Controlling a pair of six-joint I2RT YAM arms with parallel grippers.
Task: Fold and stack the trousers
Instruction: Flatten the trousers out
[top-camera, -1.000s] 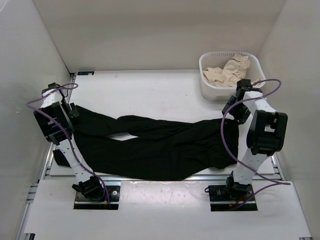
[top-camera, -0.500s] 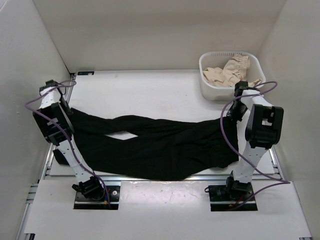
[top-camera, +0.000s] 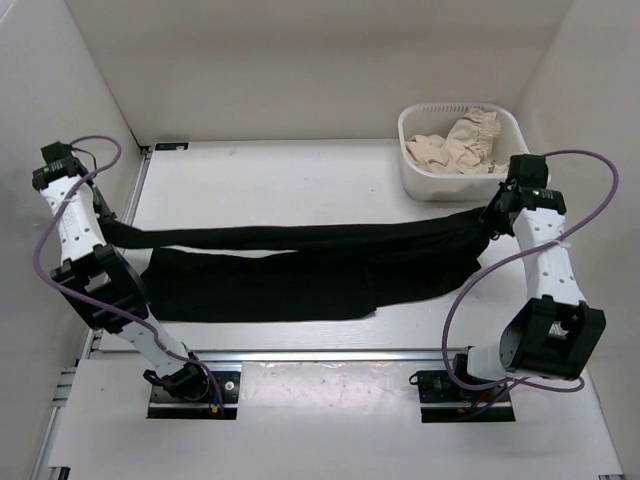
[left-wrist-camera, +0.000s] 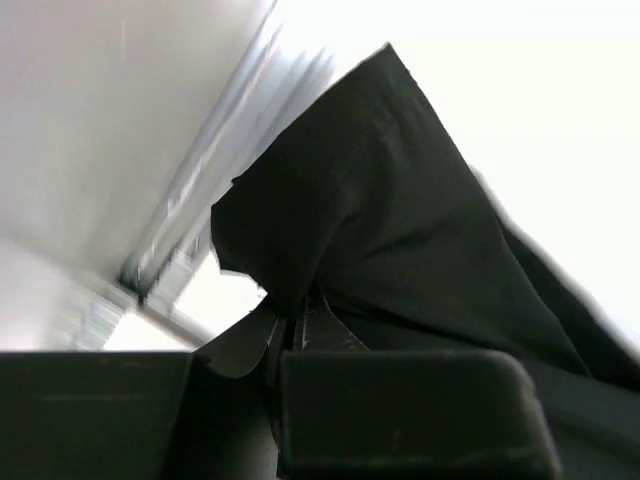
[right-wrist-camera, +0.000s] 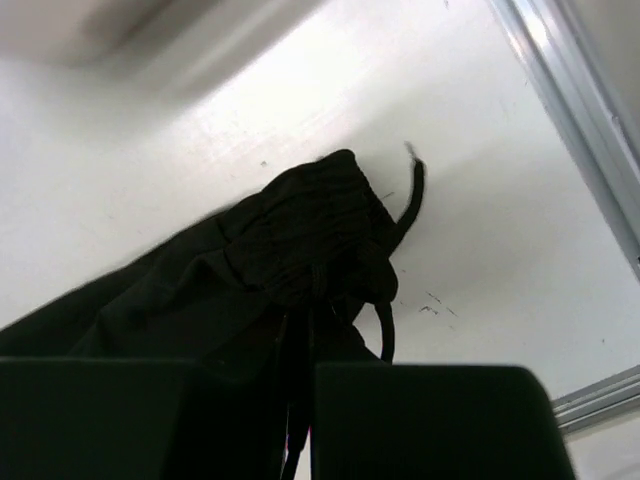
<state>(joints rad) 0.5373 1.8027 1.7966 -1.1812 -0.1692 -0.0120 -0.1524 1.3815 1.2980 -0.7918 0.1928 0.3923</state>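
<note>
My right gripper should move outward next, toward the white basket's edge and slightly down, then let go above the table, because the trousers' waistband still hangs gathered in its fingers.
The black trousers (top-camera: 300, 285) lie lengthwise across the middle of the table. Their far edge is lifted into a taut band between my two grippers. My left gripper (top-camera: 108, 228) is shut on the leg end at the left. In the left wrist view, its jaws (left-wrist-camera: 297, 325) pinch a fold of the black cloth (left-wrist-camera: 400, 220). At the right, my right gripper (top-camera: 494, 215) is shut on the waist end. The right wrist view shows that gripper (right-wrist-camera: 305, 320) clamped on the gathered waistband (right-wrist-camera: 310, 230), with a drawstring (right-wrist-camera: 415, 195) hanging loose.
A white basket (top-camera: 412, 170) stands at the back right, just behind the right gripper, with a beige ruffled cloth (top-camera: 465, 135) inside. White walls enclose the table on the left, back and right. A metal rail (top-camera: 300, 352) runs along the near edge.
Both grippers have shut on the ends of the trousers and risen. The far edge went from slack on the table to a taut, lifted band, and both arms swung outward.
</note>
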